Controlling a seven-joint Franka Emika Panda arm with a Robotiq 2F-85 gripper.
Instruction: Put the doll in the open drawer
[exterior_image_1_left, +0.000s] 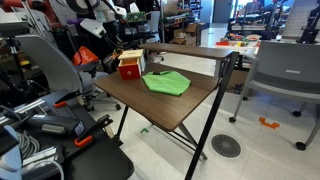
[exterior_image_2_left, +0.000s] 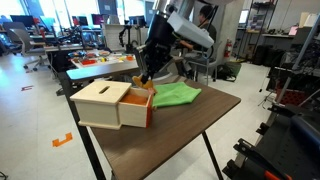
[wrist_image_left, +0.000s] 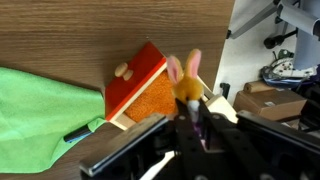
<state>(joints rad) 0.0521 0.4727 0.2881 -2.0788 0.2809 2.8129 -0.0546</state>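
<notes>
The gripper shifts down and to the left in the wrist view next, toward the drawer's orange inside there, then lowers the doll in and releases it.
The doll is a small orange soft toy with pale ears. In the wrist view it hangs between my gripper's fingers, which are shut on it, above the open drawer of the red box. The drawer's orange inside shows below and left of the doll. In an exterior view the red box with its tan top stands on the table's near left, its drawer pulled out, and my gripper hovers just over it. The box also shows small in the exterior view from farther off.
A flat green cloth lies on the brown table beside the box; it also shows in the wrist view. Office chairs, cables and lab clutter stand around the table.
</notes>
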